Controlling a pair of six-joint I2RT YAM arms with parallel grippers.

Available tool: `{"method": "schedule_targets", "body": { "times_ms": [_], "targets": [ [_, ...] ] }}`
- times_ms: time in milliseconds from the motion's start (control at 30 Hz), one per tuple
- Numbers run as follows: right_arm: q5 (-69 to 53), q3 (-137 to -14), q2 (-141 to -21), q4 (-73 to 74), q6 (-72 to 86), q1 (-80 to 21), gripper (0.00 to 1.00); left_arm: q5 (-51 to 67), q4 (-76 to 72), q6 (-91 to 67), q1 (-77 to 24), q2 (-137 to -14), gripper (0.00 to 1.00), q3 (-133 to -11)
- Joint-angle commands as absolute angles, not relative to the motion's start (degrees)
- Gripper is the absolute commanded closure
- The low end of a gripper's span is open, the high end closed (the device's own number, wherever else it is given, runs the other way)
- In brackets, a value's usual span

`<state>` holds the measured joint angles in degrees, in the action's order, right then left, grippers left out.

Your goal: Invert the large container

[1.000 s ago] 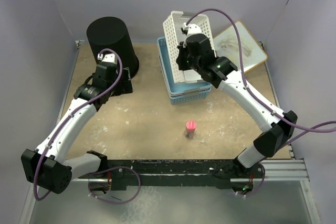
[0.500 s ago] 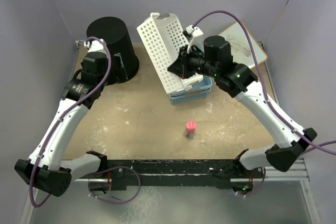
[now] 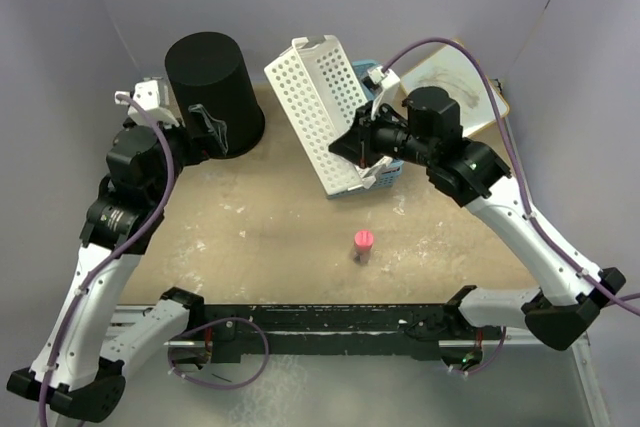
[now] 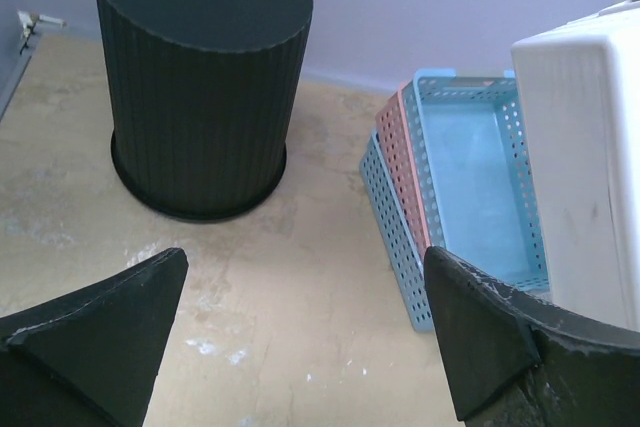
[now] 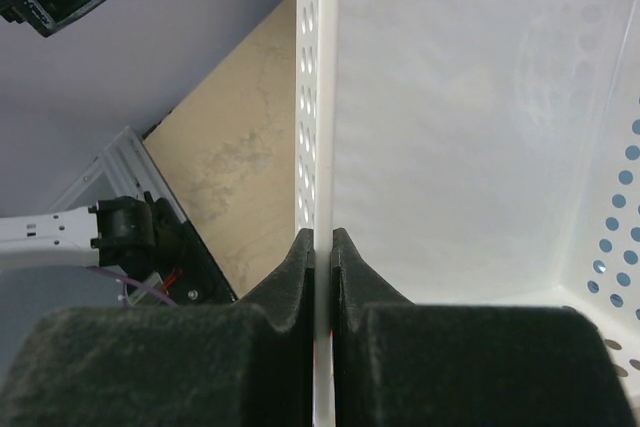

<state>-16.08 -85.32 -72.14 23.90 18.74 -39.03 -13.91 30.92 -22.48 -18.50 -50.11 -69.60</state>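
My right gripper will go left in the top view and down to release the basket over bare tabletop.
The large container, a black ribbed bucket [image 3: 210, 82], stands at the back left with its wide rim on the table and its closed end up; it also shows in the left wrist view [image 4: 205, 77]. My left gripper [image 3: 205, 132] is open and empty, just in front of the bucket and apart from it [image 4: 302, 267]. My right gripper [image 3: 358, 152] is shut on one wall of a white perforated basket [image 3: 320, 107] and holds it tilted on edge above the stacked baskets. In the right wrist view the fingers [image 5: 322, 237] pinch that wall [image 5: 470, 127].
A blue basket [image 4: 480, 177] nested with a pink basket [image 4: 400, 177] sits under the white one, right of the bucket. A small pink cylinder [image 3: 363, 244] stands in the middle near the front. A whiteboard [image 3: 460, 82] leans at the back right.
My left arm drew back from the bucket toward the left and rose. My right gripper lifted the white basket off the stack and tilted it to the left.
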Motion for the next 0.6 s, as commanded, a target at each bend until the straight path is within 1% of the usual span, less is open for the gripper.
{"method": "schedule_targets", "body": {
  "times_ms": [0, 133, 300, 433, 567],
  "targets": [
    [-17.37, -85.53, -68.57, 18.87, 16.34, -39.06, 1.0, -11.0, 24.08, -19.08, -18.3, -47.66, 0.0, -68.45],
    [-18.6, -84.92, -68.76, 18.63, 16.13, -39.09, 1.0, -7.74, 19.58, -15.31, -18.28, -43.6, 0.01, -66.14],
    [-20.38, -84.36, -69.91, 16.78, 16.49, -39.11, 1.0, -9.1, 12.62, -12.9, -18.31, -36.59, 0.01, -61.04],
    [-24.85, -83.03, -72.07, 12.66, 19.65, -39.15, 1.0, -14.18, 13.33, -12.61, -18.28, -33.3, 0.01, -61.01],
    [-32.1, -81.51, -76.1, 5.95, 25.62, -41.82, 1.0, -23.99, 19.14, -13.85, -18.28, -32.16, 0.01, -64.07]
  ]
}}
